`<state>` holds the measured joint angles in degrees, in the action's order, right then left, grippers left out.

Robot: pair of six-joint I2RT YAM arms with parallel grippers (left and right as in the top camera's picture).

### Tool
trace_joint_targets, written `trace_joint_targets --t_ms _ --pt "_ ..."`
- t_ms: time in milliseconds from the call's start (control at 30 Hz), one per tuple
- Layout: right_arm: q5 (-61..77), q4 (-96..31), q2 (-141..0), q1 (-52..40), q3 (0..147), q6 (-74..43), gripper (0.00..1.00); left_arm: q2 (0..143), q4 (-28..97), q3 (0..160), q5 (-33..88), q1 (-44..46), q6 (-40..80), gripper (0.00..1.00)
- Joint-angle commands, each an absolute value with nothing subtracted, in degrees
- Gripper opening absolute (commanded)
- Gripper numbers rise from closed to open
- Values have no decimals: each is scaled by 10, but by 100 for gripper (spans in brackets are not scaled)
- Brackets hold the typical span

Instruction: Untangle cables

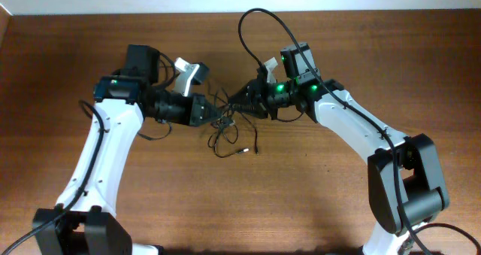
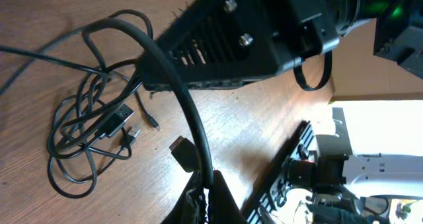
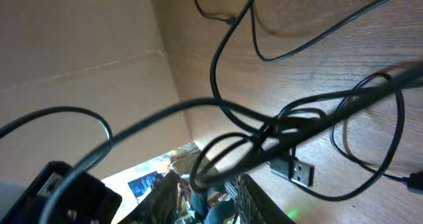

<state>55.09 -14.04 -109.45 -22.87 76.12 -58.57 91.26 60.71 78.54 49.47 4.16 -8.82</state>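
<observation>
I need to pull the cord in my left gripper away to the left in the overhead view next and let go of it over bare tabletop, because it still runs into the tangle.
The cables (image 1: 228,131) lie as a thin black tangle on the wooden table between my two arms. In the left wrist view the cables (image 2: 89,135) loop at the left, with a USB plug (image 2: 116,120) among them. My left gripper (image 2: 209,186) is shut on one black cord that rises from its jaws toward the tangle. Seen from overhead, the left gripper (image 1: 213,117) sits at the tangle's left edge and the right gripper (image 1: 237,104) at its upper right. My right gripper (image 3: 205,183) is closing, with a loop of the cables (image 3: 264,135) passing between its fingers.
A thicker black wire (image 1: 252,25) arcs up from the right arm near the table's far edge. The right arm's gripper body (image 2: 244,39) hangs close to the left gripper. Another USB plug (image 3: 295,170) lies beside the right fingers. Both arm bases stand at the near edge.
</observation>
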Motion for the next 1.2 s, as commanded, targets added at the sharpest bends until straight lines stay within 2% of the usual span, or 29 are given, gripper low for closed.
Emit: trace_joint_targets --t_ms 0,100,133,300,433,533,633,767,833,933,1067,1133,1167 --pt "531 -139 -1080 -232 763 -590 30 903 608 787 512 64 -100 0" --pt "518 -149 -1081 -232 763 -574 9 903 608 787 512 70 -100 0" --pt "515 -168 -1081 -232 763 -528 4 903 608 787 512 70 -99 0" --pt "388 -389 -1081 -232 763 -373 4 903 597 787 495 69 -96 0" --pt "263 -489 -1081 -232 763 -328 4 903 575 787 419 37 -14 0" --pt "204 -508 -1081 -232 763 -327 4 903 568 787 420 -19 34 0" --pt "203 -507 -1081 -232 763 -327 4 903 564 787 420 -64 60 0" --pt "203 -508 -1081 -232 763 -324 4 903 565 787 385 -65 61 0" --pt "203 -510 -1081 -232 763 -309 4 903 565 787 332 -65 90 0" --pt "156 -533 -1081 -232 763 -298 4 903 564 787 165 -66 234 0" --pt "70 -565 -1081 -232 762 -298 4 903 567 787 97 -76 244 0" --pt "71 -567 -1081 -232 762 -298 4 903 578 787 71 -78 244 1" --pt "76 -567 -1081 -232 762 -298 4 904 584 787 67 -78 244 6"
